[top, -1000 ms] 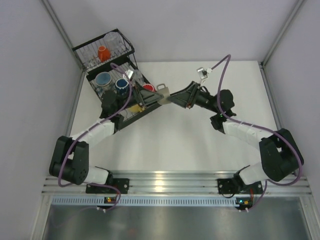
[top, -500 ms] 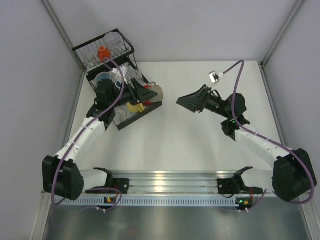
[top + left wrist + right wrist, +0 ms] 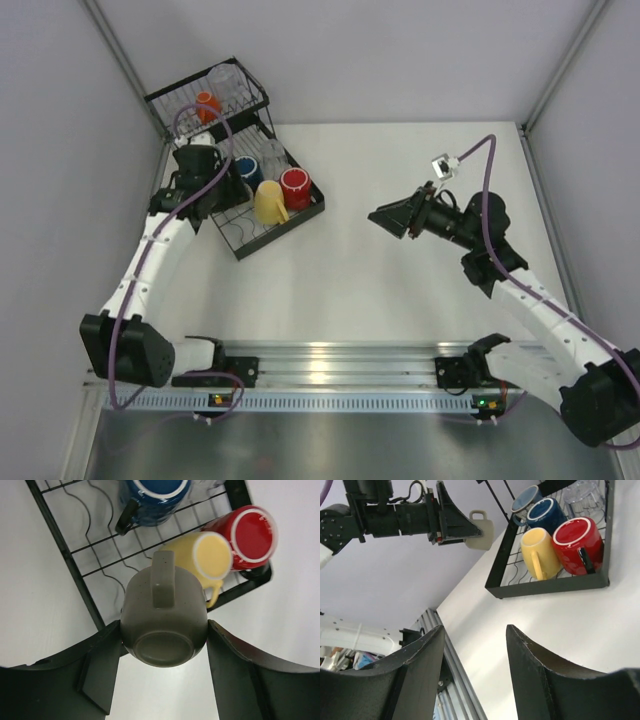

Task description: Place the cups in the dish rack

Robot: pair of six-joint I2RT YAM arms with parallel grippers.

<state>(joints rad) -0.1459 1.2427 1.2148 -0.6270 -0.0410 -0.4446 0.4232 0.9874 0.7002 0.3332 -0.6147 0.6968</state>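
The olive-grey mug [image 3: 165,612] will next go down onto the bare wires [image 3: 111,594] beside the yellow mug. My left gripper will release it there because that corner of the tray is empty.
My left gripper [image 3: 164,630] is shut on an olive-grey mug [image 3: 165,612], gripping its sides, base toward the camera and handle up, above the near edge of the black wire dish rack [image 3: 75,555]. In the right wrist view this mug [image 3: 481,530] hangs in the air, held by the left gripper [image 3: 462,527]. The rack's low tray [image 3: 240,245] holds a yellow mug [image 3: 268,203], a red mug [image 3: 296,187], a blue mug [image 3: 243,168] and a clear tumbler [image 3: 270,155]. The left gripper [image 3: 222,190] is over the tray. My right gripper [image 3: 380,215] is open and empty, right of the rack.
The taller basket part [image 3: 160,100] at the back left holds an orange-red cup [image 3: 206,105] and a clear tumbler [image 3: 225,78]. Grey walls close in the white table on the left, back and right. An aluminium rail [image 3: 320,360] runs along the near edge.
One second ago both grippers met at the olive-grey mug by the rack's right side. The right gripper has let go and drawn back right; the left has carried the mug left over the tray.
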